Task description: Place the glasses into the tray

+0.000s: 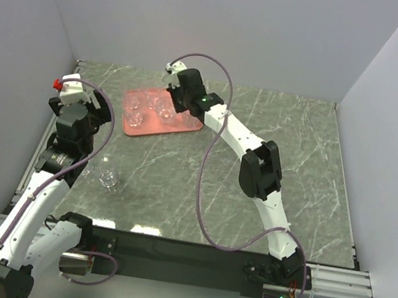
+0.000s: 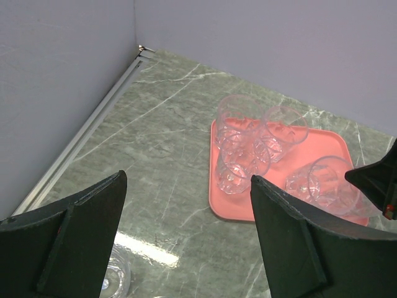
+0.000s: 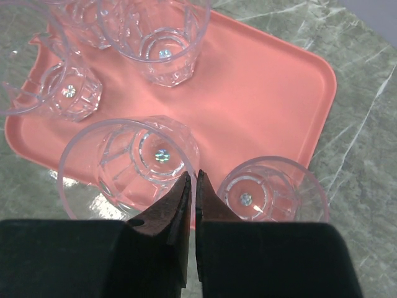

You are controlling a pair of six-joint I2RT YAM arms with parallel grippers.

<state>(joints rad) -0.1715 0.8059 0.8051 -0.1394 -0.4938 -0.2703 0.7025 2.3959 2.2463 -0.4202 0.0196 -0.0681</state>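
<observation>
My left gripper draws back and down next, turning its open fingers onto the rim of the tray-side loose glass (image 1: 112, 173), because that glass stands outside the tray (image 1: 187, 126).
The salmon-red tray (image 1: 187, 126) lies at the back of the table, left of centre. Several clear glasses stand in it, such as this glass (image 3: 158, 43) and another glass (image 3: 69, 93). My right gripper (image 3: 192, 177) is over the tray's edge, its fingers pinched on the rim of a glass (image 3: 127, 164); I cannot tell whether that glass's base touches the tray. One more glass (image 3: 270, 194) stands by the right finger. My left gripper (image 2: 188, 180) is open and empty, above the table to the left of the tray (image 2: 322, 146). A loose glass (image 1: 108, 178) stands on the table near it.
The table is grey-green marble with white walls on three sides. A metal rail (image 2: 93, 130) runs along the left wall. The right arm (image 1: 257, 166) stretches diagonally across the table's middle. The rim of a glass (image 2: 115, 279) shows beside the left finger.
</observation>
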